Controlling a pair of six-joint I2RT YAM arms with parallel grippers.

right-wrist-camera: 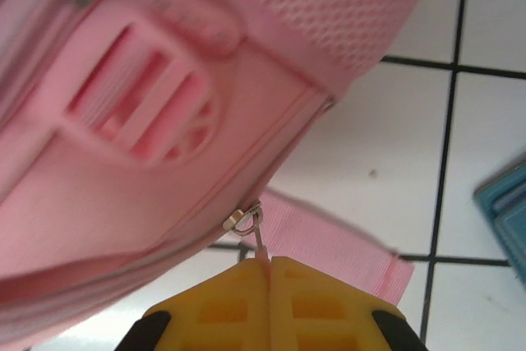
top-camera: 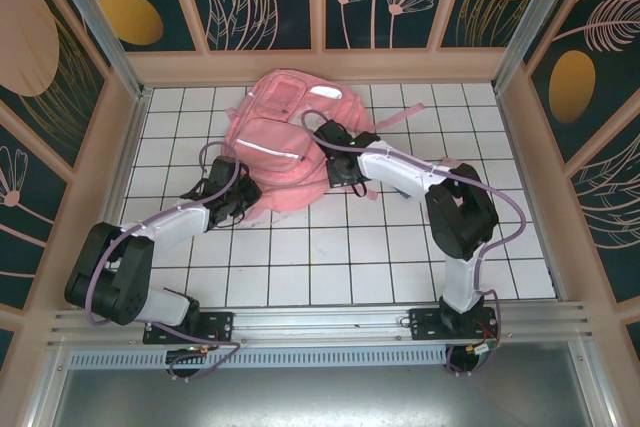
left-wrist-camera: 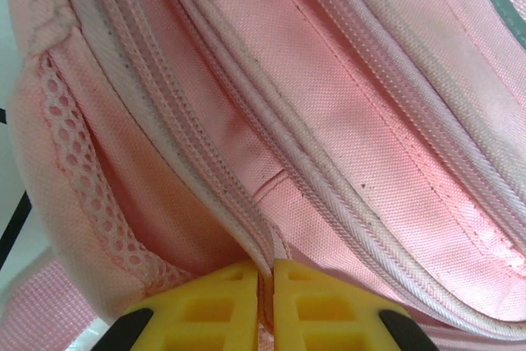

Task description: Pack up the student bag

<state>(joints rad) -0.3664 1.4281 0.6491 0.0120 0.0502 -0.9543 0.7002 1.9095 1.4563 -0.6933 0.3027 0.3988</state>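
Observation:
My right gripper holds the pink pull tab and will pull it outward along the bag's lower seam to the mesh pocket's corner (right-wrist-camera: 329, 103) and let it go, since the zipper ends there.
The student bag (top-camera: 285, 137), a large pink backpack with a pale stripe, lies flat on the white tiled table, towards the back. My left gripper (top-camera: 238, 197) is at its near-left edge. In the left wrist view this gripper (left-wrist-camera: 265, 269) is shut, its yellow fingers pinching a raised zipper seam (left-wrist-camera: 246, 219) of the bag. My right gripper (top-camera: 338, 165) is at the bag's right side. In the right wrist view it (right-wrist-camera: 269, 262) is shut on the pink pull tab of a metal zipper slider (right-wrist-camera: 243, 221) at the bag's lower edge.
A loose pink strap (right-wrist-camera: 337, 248) lies on the tiles just under the right gripper, and another strap end (top-camera: 398, 117) trails off the bag's right side. A blue object (right-wrist-camera: 505, 203) shows at the right edge of the right wrist view. Raised walls (top-camera: 125, 147) enclose the table.

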